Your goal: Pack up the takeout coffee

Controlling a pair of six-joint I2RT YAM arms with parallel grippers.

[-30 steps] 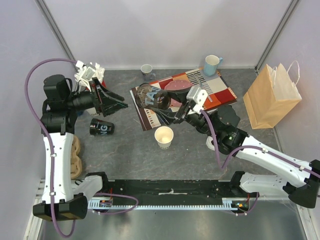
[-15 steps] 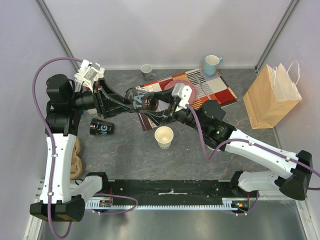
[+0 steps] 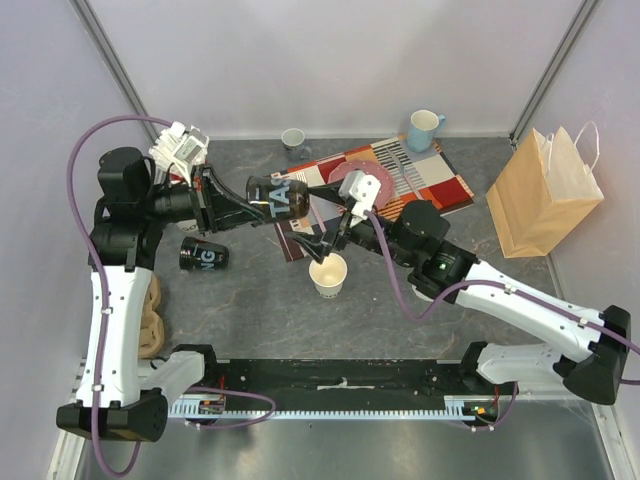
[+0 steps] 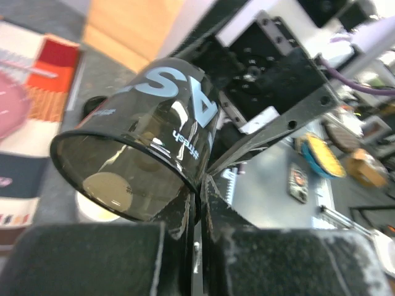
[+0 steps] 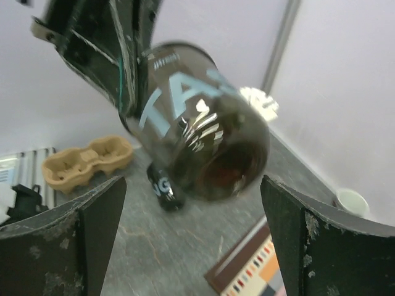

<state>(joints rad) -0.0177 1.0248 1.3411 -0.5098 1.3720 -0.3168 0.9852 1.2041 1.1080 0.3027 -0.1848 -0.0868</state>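
Observation:
Next I need to bring my left gripper down and back to the bare tabletop beside the cream cup, tilting the sideways cup upright to release it.
My left gripper (image 3: 248, 207) is shut on the rim of a dark glossy cup (image 3: 280, 198) with pale "TAG" lettering and holds it on its side above the table. In the left wrist view the fingers (image 4: 185, 213) pinch the cup's (image 4: 142, 154) wall at the open mouth. My right gripper (image 3: 310, 222) stands open. The cup's (image 5: 203, 142) base lies between its spread fingers (image 5: 308, 240) and touches neither. A lidless cream paper cup (image 3: 328, 273) stands upright just below. A black cup (image 3: 203, 255) lies on its side at the left. The takeout coffee is out of view: no cup here bears a lid.
A pulp cup carrier (image 3: 151, 312) lies at the left edge. A brown paper bag (image 3: 545, 195) stands at the right. A patterned placemat (image 3: 430, 185) lies at the back with a blue mug (image 3: 423, 128) behind it. A small cup (image 3: 293, 138) stands by the back wall.
The right arm carried the dark cup leftward to the left gripper. The left gripper shut on its rim, and the right gripper opened and let it go.

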